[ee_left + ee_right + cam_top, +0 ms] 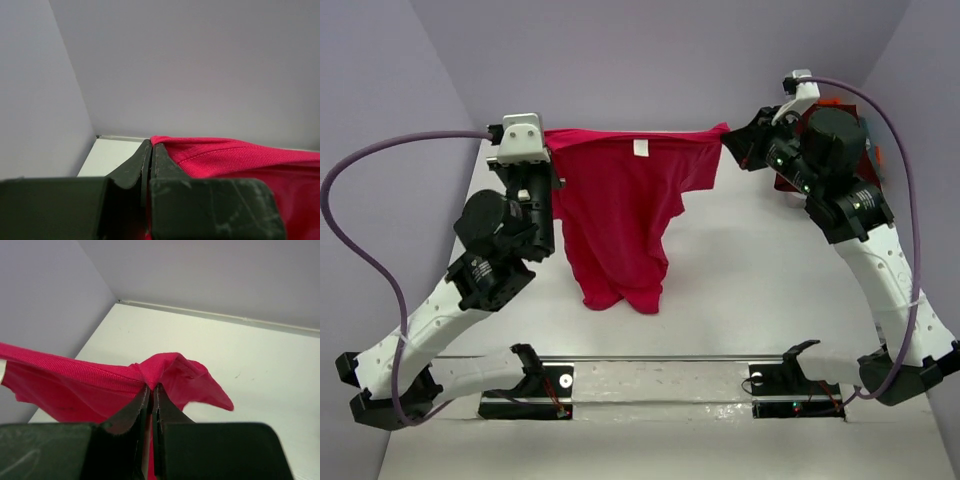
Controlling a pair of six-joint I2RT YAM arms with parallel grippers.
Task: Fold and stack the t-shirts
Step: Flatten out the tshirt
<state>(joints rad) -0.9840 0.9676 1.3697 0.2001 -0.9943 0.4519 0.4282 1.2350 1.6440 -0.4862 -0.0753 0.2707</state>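
My left gripper holds the shirt's corner and should next move outward and down toward the table's far edge [123, 144], then let go of the corner.
A bright crimson-pink t-shirt [620, 215] hangs in the air over the table, stretched by its upper edge between both grippers. A white label [640, 148] shows near the top middle, and the lower part droops in folds. My left gripper [550, 148] is shut on the shirt's left corner. In the left wrist view the cloth [240, 156] comes out beside the closed left gripper [151, 145]. My right gripper [727, 143] is shut on the right corner. In the right wrist view the bunched cloth [165, 367] sits pinched in the right gripper [153, 388]. A dark maroon garment [786, 183] lies partly hidden under the right arm.
The white table [750, 280] is boxed in by pale purple walls on the left, back and right. A metal rail [660, 368] with both arm bases runs along the near edge. Cables loop out from both wrists.
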